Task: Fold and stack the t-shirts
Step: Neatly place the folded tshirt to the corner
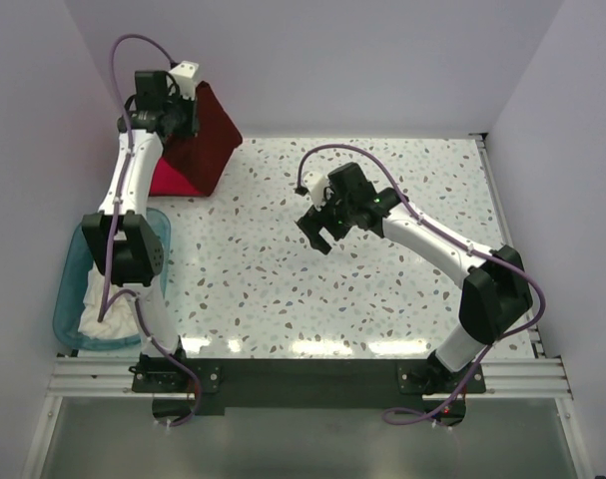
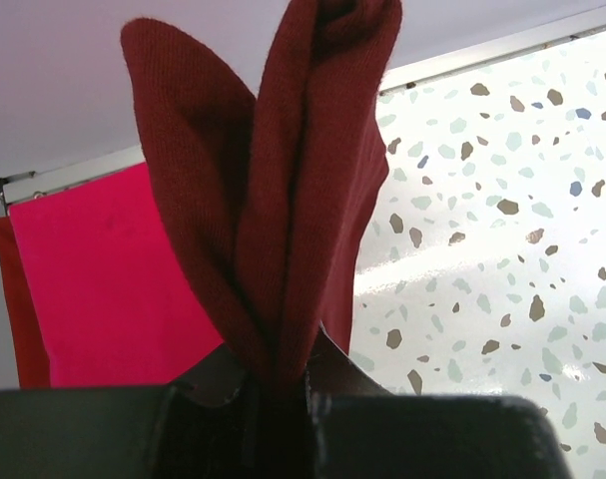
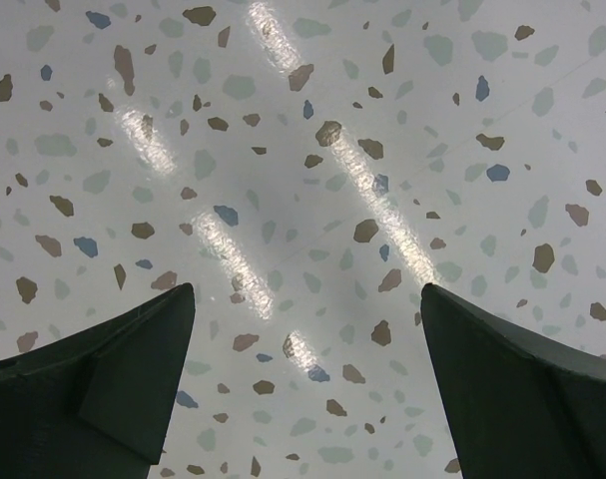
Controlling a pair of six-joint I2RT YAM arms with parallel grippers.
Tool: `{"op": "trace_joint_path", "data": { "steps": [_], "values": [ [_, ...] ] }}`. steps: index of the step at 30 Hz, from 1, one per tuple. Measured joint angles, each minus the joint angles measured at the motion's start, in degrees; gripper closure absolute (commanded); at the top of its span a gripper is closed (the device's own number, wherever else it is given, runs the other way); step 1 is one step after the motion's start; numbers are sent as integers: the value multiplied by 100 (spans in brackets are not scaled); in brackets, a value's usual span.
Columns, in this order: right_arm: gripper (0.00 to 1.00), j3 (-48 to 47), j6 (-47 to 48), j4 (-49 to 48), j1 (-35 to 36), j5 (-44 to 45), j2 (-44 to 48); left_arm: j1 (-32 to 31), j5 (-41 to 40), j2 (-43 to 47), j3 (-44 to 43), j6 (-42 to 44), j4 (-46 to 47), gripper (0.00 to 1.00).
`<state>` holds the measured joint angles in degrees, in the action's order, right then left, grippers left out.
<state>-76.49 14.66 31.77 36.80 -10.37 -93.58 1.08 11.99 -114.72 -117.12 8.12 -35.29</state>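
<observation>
The maroon cloth hangs past the edge of the crimson-red t-shirt [image 1: 171, 180], so my left gripper will lower, shift left in the top view and release its fold over it.
My left gripper [image 1: 188, 118] is shut on the dark maroon t-shirt [image 1: 205, 135] and holds it up at the far left of the table; in the left wrist view the maroon cloth [image 2: 283, 200] rises bunched from between the jaws. Under it lies the folded crimson-red t-shirt [image 1: 171, 180], which also shows in the left wrist view [image 2: 113, 279]. White shirts [image 1: 108, 311] lie in the blue tub. My right gripper [image 1: 320, 237] is open and empty above the middle of the table; its wrist view shows only bare speckled tabletop between the fingertips [image 3: 133, 349].
The translucent blue plastic tub [image 1: 71, 289] stands at the near left beside the left arm's base. White walls close the table at the back and sides. A metal rail [image 1: 502, 210] runs along the right edge.
</observation>
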Motion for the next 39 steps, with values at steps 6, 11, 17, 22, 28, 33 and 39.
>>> {"op": "trace_joint_path", "data": {
  "steps": [6, 11, 17, 22, 28, 33, 39],
  "values": [
    [1, 0, 4, 2, 0, 37, 0, 120, -2, -2, 0, 0, 4, 100],
    [1, 0, 11, 7, 0, 39, 0, 273, 2, -133, -57, -2, 79, 100],
    [1, -2, 48, 48, 0, 76, -2, 490, -2, -560, -98, -7, 181, 100],
    [1, -57, 66, 83, 0, 85, -35, 625, -114, -804, -109, 0, 323, 100],
    [1, -168, 83, 103, 0, 131, -197, 826, -380, -970, -149, 17, 616, 100],
    [1, -317, 85, 127, 0, 188, -389, 986, -584, -1167, -168, 57, 802, 100],
    [1, -435, 92, 151, 0, 190, -535, 1095, -887, -1471, -186, 94, 968, 88]
  ]
}}
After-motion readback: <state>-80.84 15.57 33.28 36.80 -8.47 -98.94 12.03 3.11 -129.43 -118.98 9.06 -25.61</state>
